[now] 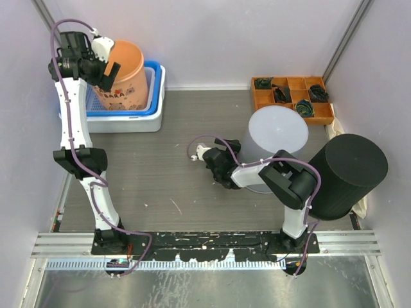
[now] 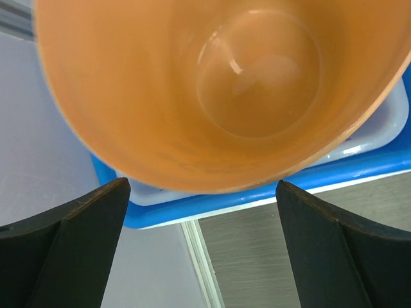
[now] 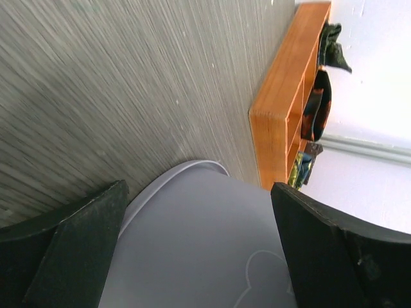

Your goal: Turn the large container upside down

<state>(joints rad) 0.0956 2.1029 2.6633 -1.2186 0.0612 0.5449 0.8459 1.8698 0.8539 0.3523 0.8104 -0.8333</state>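
Note:
The near rim of the orange bucket has both my open fingers side by side along it, so I should next turn my left gripper and lower it astride that rim.
A large pale grey container (image 1: pixel 276 128) stands rim-down on the table; in the right wrist view the container (image 3: pixel 205 256) shows its rim on the tabletop. My right gripper (image 1: pixel 236 160) is at its left side, and this gripper (image 3: pixel 199 250) is open, the grey wall just beyond the fingertips. An orange bucket (image 1: pixel 125 70) stands mouth-up in a blue basket (image 1: pixel 154 90) at the back left. My left gripper (image 1: pixel 106 72) hovers over its near-left rim. Seen from the wrist, that gripper (image 2: pixel 202 244) is open and empty, looking into the bucket (image 2: pixel 192 83).
The blue basket sits in a white tray (image 1: pixel 125 122). A tall black cylinder (image 1: pixel 347 173) stands at the right, close to the right arm's elbow. An orange wooden organizer (image 1: pixel 292 96) holding small items lies at the back right. Walls close in on both sides.

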